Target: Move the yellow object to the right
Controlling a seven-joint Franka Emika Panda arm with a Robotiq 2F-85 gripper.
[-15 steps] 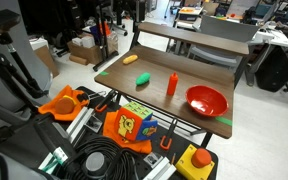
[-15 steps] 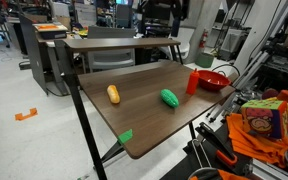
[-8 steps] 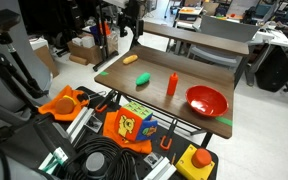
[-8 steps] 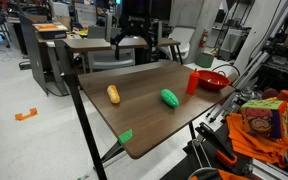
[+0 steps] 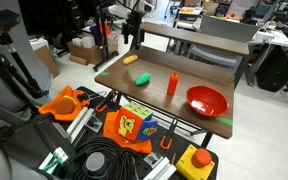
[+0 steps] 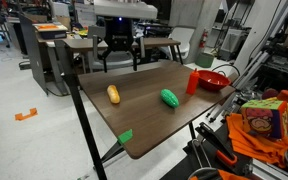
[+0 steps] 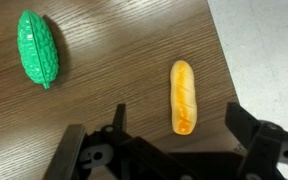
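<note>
The yellow object below lies lengthwise between my open fingers, so my gripper will next move down over its middle [image 6: 113, 95] [image 7: 184, 98] and close across its narrow width.
The yellow object [image 7: 184, 96], a small yellow-orange oblong lump, lies on the wooden table [image 7: 114, 90] close to its edge. It also shows in both exterior views [image 5: 131, 59] [image 6: 113, 95]. My gripper [image 7: 169, 150] is open and empty. It hangs above the table with the yellow object between and just ahead of its fingers, not touching it. The gripper shows in both exterior views [image 5: 132, 38] [image 6: 119, 55] above the table's end near the yellow object.
A green lump [image 7: 38, 48] [image 6: 170, 98] lies beside the yellow object. A red-orange bottle [image 5: 172, 84] and a red bowl [image 5: 206, 100] stand further along. A raised shelf [image 5: 194, 40] runs behind. A yellow box with a red button [image 5: 196, 160] sits below the table.
The arm has come down and across, and the gripper now hangs over the table's end above the yellow object. The objects on the table have not moved.
</note>
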